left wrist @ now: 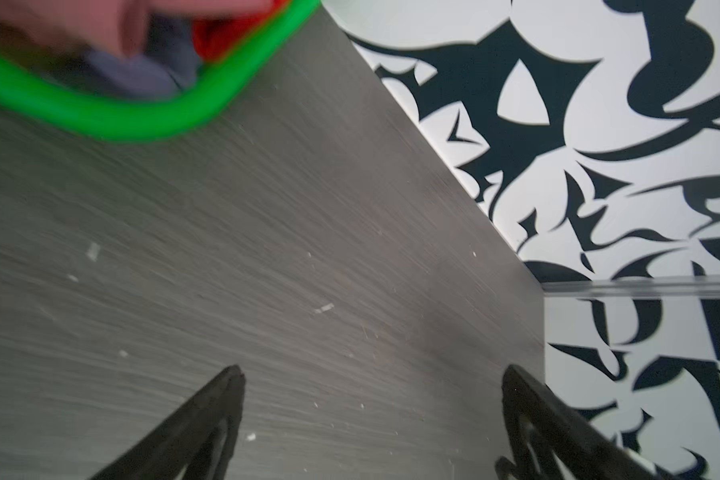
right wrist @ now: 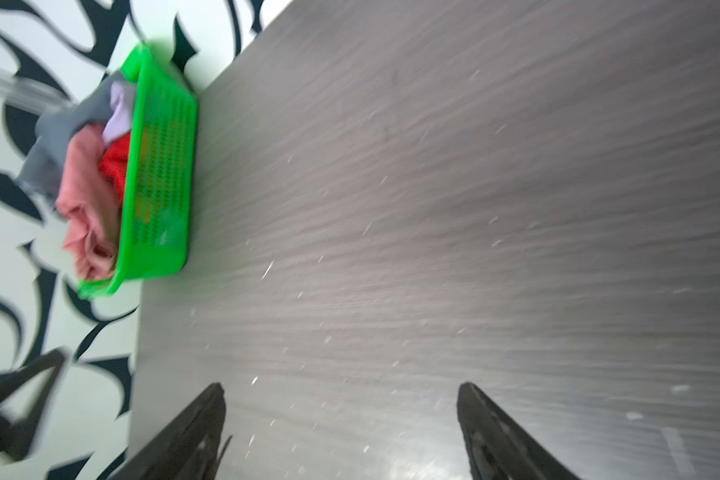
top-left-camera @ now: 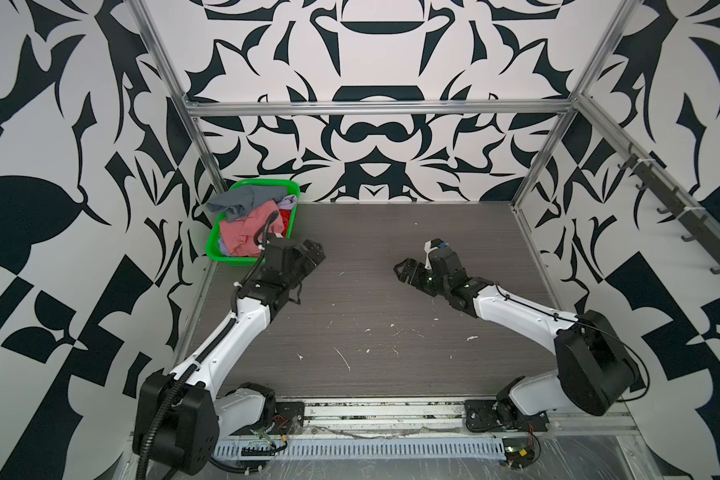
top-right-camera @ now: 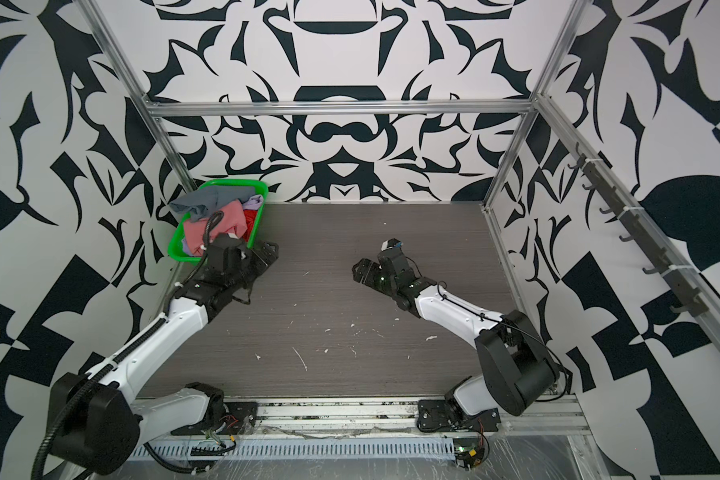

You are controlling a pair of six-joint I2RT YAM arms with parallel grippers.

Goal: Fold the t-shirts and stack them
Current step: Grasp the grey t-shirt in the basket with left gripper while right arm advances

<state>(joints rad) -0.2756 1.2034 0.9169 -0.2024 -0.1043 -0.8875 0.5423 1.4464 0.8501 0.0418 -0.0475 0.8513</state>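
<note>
My left gripper should next move outward over the basket and down to the near edge of the slate blue-grey t-shirt (top-left-camera: pixel 246 200), which lies on top, outward of my gripper.
The t-shirts lie crumpled in a green basket (top-left-camera: pixel 213 245) at the table's back left corner. A slate blue-grey t-shirt (top-left-camera: pixel 246 200) hangs over the left rim, a salmon pink one (top-left-camera: pixel 242 235) fills the middle, and lavender (top-left-camera: pixel 287 203) and red (top-left-camera: pixel 285 218) ones show at the right side. My left gripper (top-left-camera: pixel 316 254) hovers just right of the basket's near corner, open and empty; in the left wrist view (left wrist: pixel 373 374) bare table shows between its fingers. My right gripper (top-left-camera: pixel 400 271) is over mid-table, pointing left, open and empty (right wrist: pixel 341 388).
The dark wood-grain table (top-left-camera: pixel 391 324) carries small white flecks. Aluminium frame posts (top-left-camera: pixel 208 158) stand at the back corners beside patterned walls. A rail of hooks (top-left-camera: pixel 682 220) runs along the right wall. A slotted cable duct (top-left-camera: pixel 371 449) lines the front edge.
</note>
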